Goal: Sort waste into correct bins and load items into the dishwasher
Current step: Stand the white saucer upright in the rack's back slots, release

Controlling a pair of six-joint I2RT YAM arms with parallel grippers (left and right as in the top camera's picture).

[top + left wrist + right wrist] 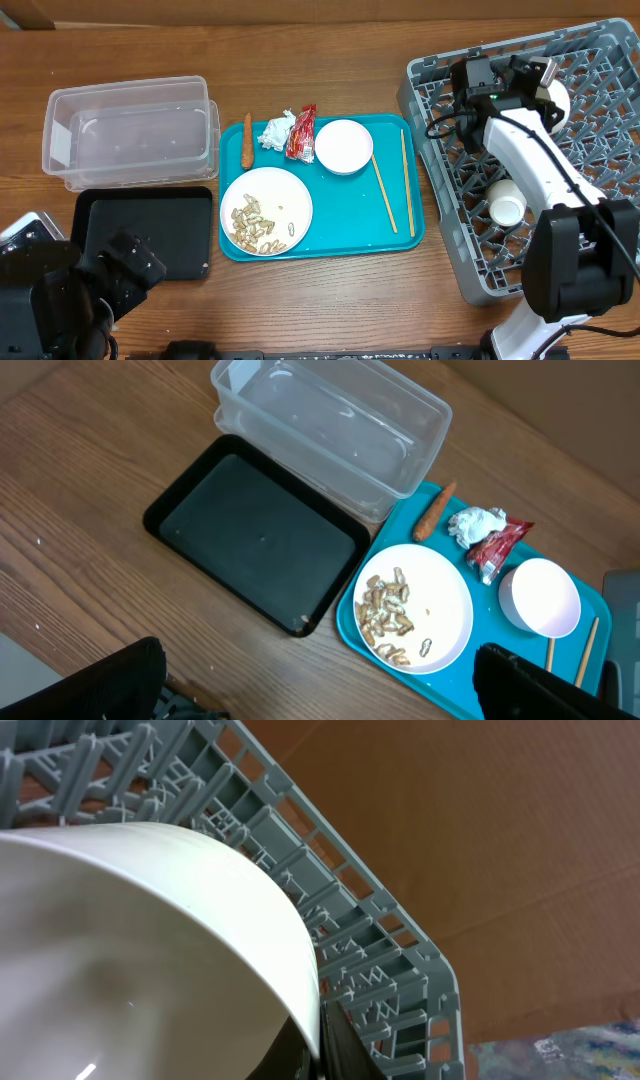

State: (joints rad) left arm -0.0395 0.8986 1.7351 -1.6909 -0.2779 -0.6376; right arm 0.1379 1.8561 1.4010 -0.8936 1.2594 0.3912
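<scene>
Next I will move the bowl in my right gripper left in the overhead view over the empty pegs on the rack's teal-tray side and release the bowl.
My right gripper (538, 88) is shut on the rim of a white bowl (556, 100) and holds it over the far part of the grey dish rack (600, 150). In the right wrist view the bowl (130, 950) fills the left side, its rim pinched between the fingers (322, 1050). A small white cup (507, 205) lies in the rack. My left gripper (320, 695) is open and empty above the wood near the black tray (250, 535). The plate with peanut shells (265, 210), another white bowl (344, 146), the carrot stick (247, 142), tissue (278, 130), red wrapper (301, 132) and chopsticks (385, 192) lie on the teal tray (330, 235).
The clear plastic tub (130, 130) stands at the back left, with the black tray (150, 235) in front of it. The left arm's body (60, 300) fills the near left corner. The rack's wall (400, 970) lies close beside the held bowl.
</scene>
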